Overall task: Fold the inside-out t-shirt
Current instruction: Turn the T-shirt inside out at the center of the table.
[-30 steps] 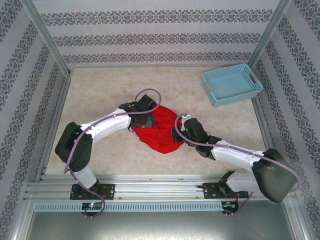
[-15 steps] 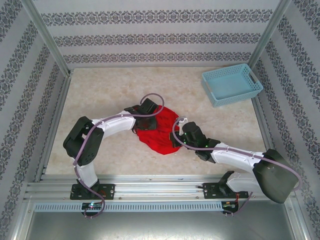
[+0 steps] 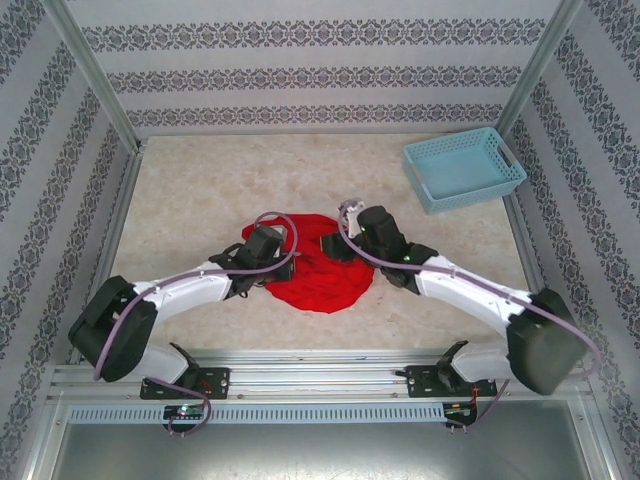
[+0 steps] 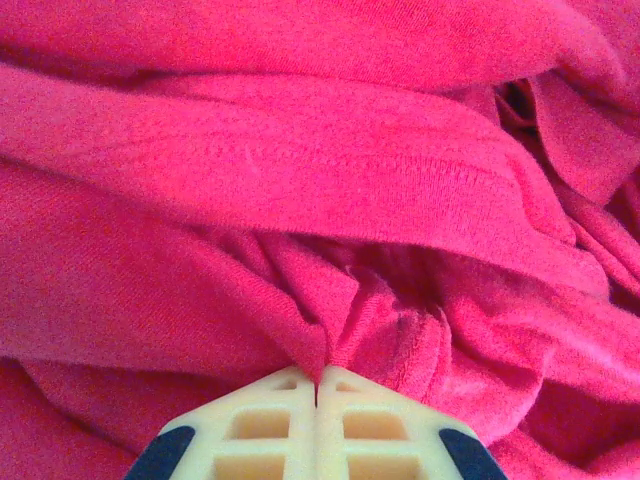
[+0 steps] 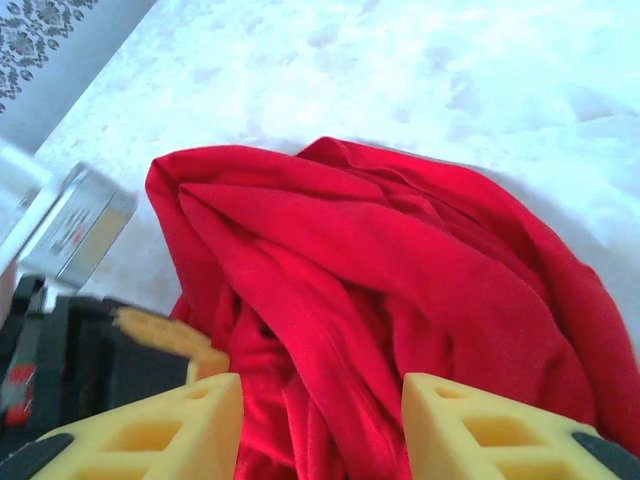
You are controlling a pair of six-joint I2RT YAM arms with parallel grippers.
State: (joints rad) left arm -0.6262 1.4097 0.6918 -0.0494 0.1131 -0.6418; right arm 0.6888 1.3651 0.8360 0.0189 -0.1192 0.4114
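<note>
My left gripper holds the pinched fold, and bare tabletop beside the heap lies outward of it. It will next lift outward, away from my right gripper, then let go of the fold while still raised.
The inside-out t-shirt (image 3: 322, 285) lies as a crumpled bright red heap in the middle of the table. My left gripper (image 3: 278, 258) sits at the heap's left edge. In the left wrist view the left gripper (image 4: 318, 372) is shut, with a small fold of the t-shirt (image 4: 300, 170) pinched between its tips. My right gripper (image 3: 335, 246) hovers over the heap's far right part. In the right wrist view the right gripper (image 5: 320, 400) stands open, with folds of the t-shirt (image 5: 400, 270) lying under the gap and nothing held.
A light blue plastic basket (image 3: 463, 168) stands at the far right corner. Bare marbled tabletop (image 3: 200, 190) surrounds the shirt. The left arm's gripper body (image 5: 60, 330) sits close by at the left of the right wrist view. Patterned walls and metal posts enclose the table.
The left gripper closed on a fold of the shirt and drew back toward the near left. The right gripper opened, let go of the cloth and moved farther away.
</note>
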